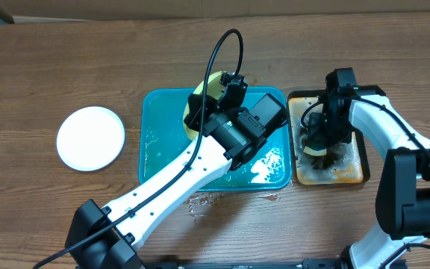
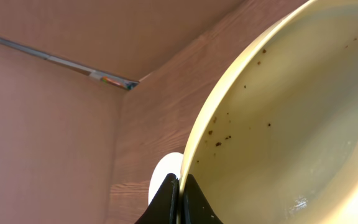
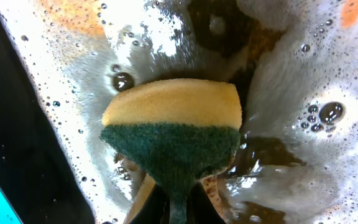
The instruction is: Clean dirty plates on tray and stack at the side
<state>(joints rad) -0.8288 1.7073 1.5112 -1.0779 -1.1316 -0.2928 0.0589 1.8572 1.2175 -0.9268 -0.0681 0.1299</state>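
Note:
The sponge is already inside the black rim, so my right gripper should open low over the foamy small tray next.
The teal-blue tray (image 1: 155, 142) lies mid-table, wet. My left gripper (image 2: 179, 202) is shut on the rim of the pale yellow-green plate (image 2: 284, 118), which is held tilted above the tray's far edge (image 1: 211, 86); small brown specks dot its inside. A clean white plate (image 1: 90, 137) lies on the table left of the tray and shows behind the jaws in the left wrist view (image 2: 165, 173). A third plate is not in view. My right gripper (image 3: 179, 208) is shut on a yellow-and-green sponge (image 3: 173, 134) over the foamy small tray.
The small black-rimmed tray (image 1: 364, 161) right of the teal tray holds brown water and foam (image 3: 291, 93). Water is spilled on the table by the teal tray's front edge (image 1: 200, 200). A cardboard wall stands along the far side (image 2: 73, 25).

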